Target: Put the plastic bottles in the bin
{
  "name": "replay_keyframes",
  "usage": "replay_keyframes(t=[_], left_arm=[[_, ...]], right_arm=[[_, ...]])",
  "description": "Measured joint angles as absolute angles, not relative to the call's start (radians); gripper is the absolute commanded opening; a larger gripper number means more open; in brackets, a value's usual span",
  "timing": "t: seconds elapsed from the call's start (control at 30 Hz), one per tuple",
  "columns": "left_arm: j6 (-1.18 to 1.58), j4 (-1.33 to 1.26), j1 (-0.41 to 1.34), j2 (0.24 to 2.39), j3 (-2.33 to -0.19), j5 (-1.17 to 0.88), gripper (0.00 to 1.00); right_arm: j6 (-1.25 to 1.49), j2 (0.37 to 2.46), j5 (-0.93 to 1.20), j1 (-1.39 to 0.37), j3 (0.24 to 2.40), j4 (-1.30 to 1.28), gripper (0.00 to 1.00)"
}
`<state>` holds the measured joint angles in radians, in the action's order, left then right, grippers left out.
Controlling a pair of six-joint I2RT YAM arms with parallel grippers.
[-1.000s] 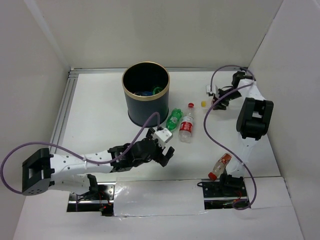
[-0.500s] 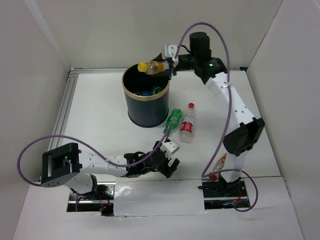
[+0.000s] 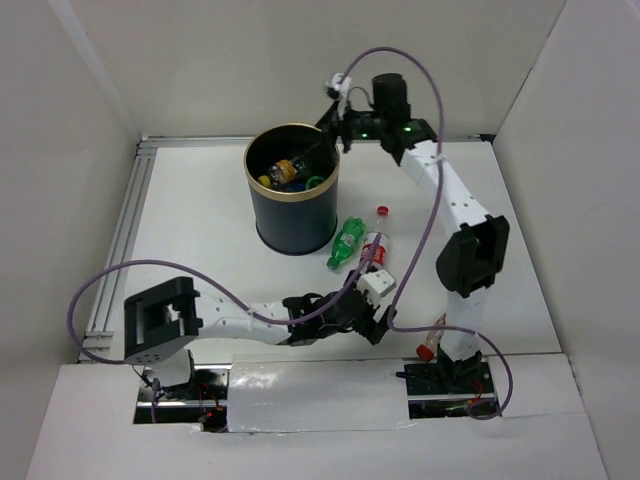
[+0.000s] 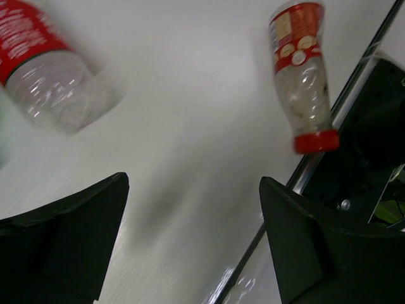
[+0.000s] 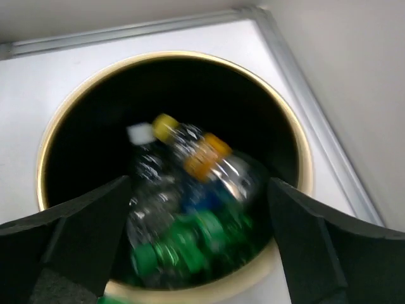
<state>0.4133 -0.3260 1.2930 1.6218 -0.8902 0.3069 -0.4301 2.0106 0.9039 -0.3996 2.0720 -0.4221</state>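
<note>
The left gripper will next move down and to its right in the top view and close across the red-capped bottle's neck (image 3: pixel 430 343) (image 4: pixel 309 118), because the neck lies that way.
The dark bin (image 3: pixel 296 215) with its gold rim (image 5: pixel 171 58) stands at the back of the table. My right gripper (image 3: pixel 325 140) (image 5: pixel 199 237) hangs open over its far right rim. Below it a yellow-labelled bottle (image 5: pixel 202 155) (image 3: pixel 285 170) lies in the bin on top of green bottles (image 5: pixel 190 244). On the table lie a green bottle (image 3: pixel 347 243) and a red-labelled bottle (image 3: pixel 372 248) (image 4: pixel 44 63). My left gripper (image 3: pixel 380 325) (image 4: pixel 193 240) is open and empty, low over the table. A red-capped bottle (image 4: pixel 302 76) (image 3: pixel 430 348) lies ahead of it, by the right arm's base.
A metal rail (image 3: pixel 125 230) runs along the table's left edge and another along the back. White walls close in the sides. The right arm's black base plate (image 4: pixel 373 126) sits just in front of the red-capped bottle. Purple cables (image 3: pixel 130 275) loop from both arms.
My right gripper has opened, and the yellow-labelled bottle it held over the bin now lies inside. My left arm has swung right along the table's near edge, still open.
</note>
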Motion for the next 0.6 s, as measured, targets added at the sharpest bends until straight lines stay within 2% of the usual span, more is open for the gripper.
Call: replay_keyframes(t=[0.03,0.07,0.1,0.13,0.17,0.2,0.23,0.27,0.3,0.33,0.47,0.6], left_arm=[[0.409,-0.334,1.293,1.655,-0.926,0.296,0.93],[0.4,-0.342,1.293,1.688,-0.959,0.282,0.91],[0.397,-0.344,1.293,1.715,-0.985,0.27,0.91],[0.397,-0.344,1.293,1.748,-1.018,0.25,0.89],[0.398,-0.344,1.293,1.776,-1.048,0.233,0.89],[0.402,-0.343,1.293,1.81,-1.082,0.212,0.89],[0.406,-0.342,1.293,1.834,-1.105,0.197,0.89],[0.421,-0.34,1.293,1.861,-1.132,0.177,0.93],[0.429,-0.34,1.293,1.887,-1.156,0.16,0.93],[0.437,-0.34,1.293,1.909,-1.178,0.142,0.94],[0.475,-0.345,1.293,1.978,-1.247,0.062,0.96],[0.5,-0.36,1.293,2.036,-1.31,-0.025,0.96]], right_arm=[[-0.411,1.978,0.872,-0.373,2.047,-0.419,0.8],[-0.398,1.939,0.844,-0.336,2.02,-0.419,0.37],[-0.396,1.904,0.826,-0.293,2.0,-0.425,0.2],[-0.385,1.864,0.815,-0.238,1.974,-0.439,0.1],[-0.378,1.828,0.803,-0.187,1.947,-0.448,0.06],[-0.371,1.784,0.792,-0.117,1.904,-0.454,0.13],[-0.363,1.743,0.784,-0.056,1.86,-0.464,0.26],[-0.356,1.703,0.778,0.012,1.807,-0.47,0.34],[-0.351,1.664,0.773,0.079,1.746,-0.479,0.39],[-0.352,1.613,0.774,0.143,1.662,-0.475,0.5],[-0.363,1.459,0.786,0.291,1.385,-0.527,0.58],[-0.379,1.374,0.826,0.368,1.254,-0.56,0.64]])
